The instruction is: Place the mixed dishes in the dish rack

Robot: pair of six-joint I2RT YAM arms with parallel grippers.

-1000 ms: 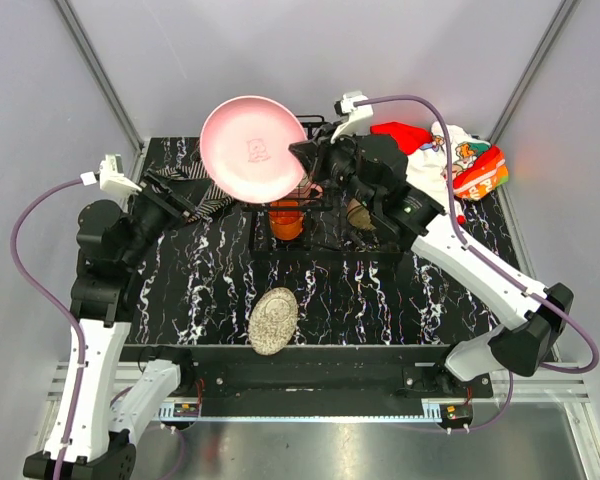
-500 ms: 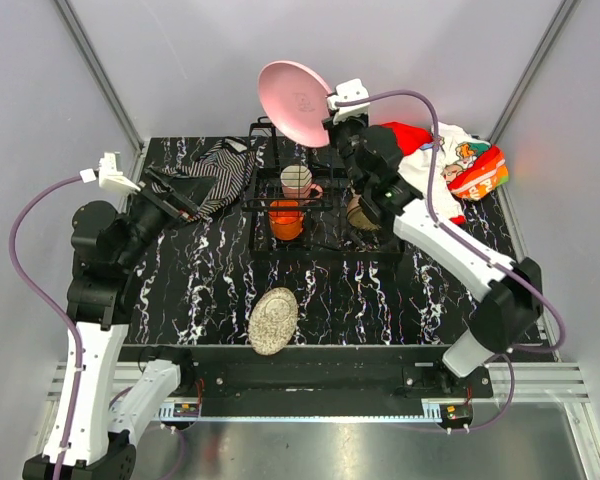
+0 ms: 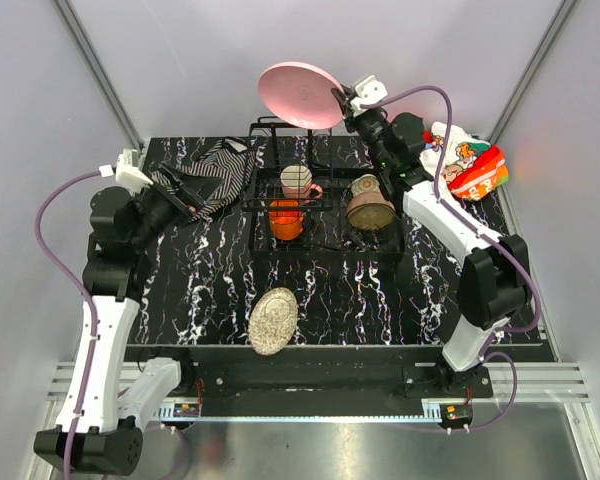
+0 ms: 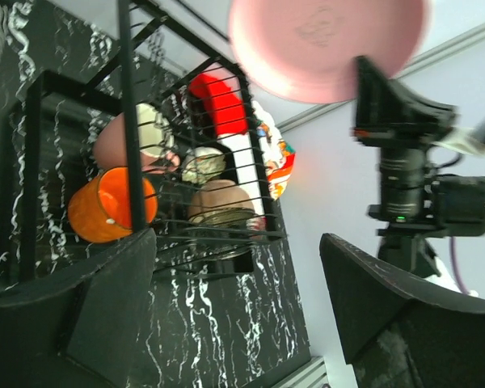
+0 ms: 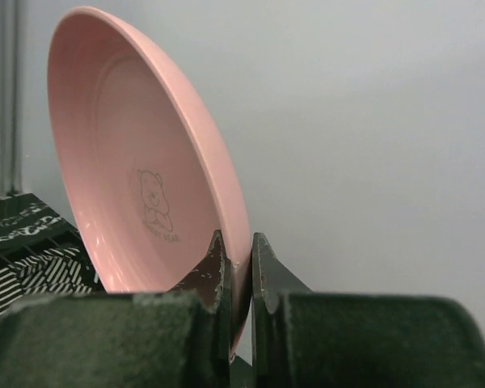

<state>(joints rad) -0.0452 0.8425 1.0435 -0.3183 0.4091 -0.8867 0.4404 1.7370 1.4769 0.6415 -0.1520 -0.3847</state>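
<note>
The right gripper goes down and to the left in the top view next and releases the plate in the rack's raised upright section (image 3: 292,146), which is empty below it.
My right gripper (image 3: 342,100) is shut on the rim of the pink plate (image 3: 300,95), held high and tilted over the back end of the black wire dish rack (image 3: 325,205). In the right wrist view the fingertips (image 5: 218,260) pinch the plate's (image 5: 145,162) edge. In the rack sit the orange cup (image 3: 286,220), the cream-pink mug (image 3: 298,181), the brownish bowl (image 3: 371,210) and a small floral cup (image 4: 202,164). The tan-gold plate (image 3: 272,320) lies at the table's front edge. My left gripper (image 4: 238,307) is open and empty, left of the rack.
The striped black-white cloth (image 3: 215,175) lies at the back left, just beside my left gripper. The red-white printed cloth (image 3: 460,165) is bunched at the back right. The rack's raised upright section (image 3: 270,125) stands at its back end under the plate.
My right arm has swung the pink plate from over the rack's left side back, so it now hangs above the rack's far end. The left arm has shifted slightly right, toward the rack.
</note>
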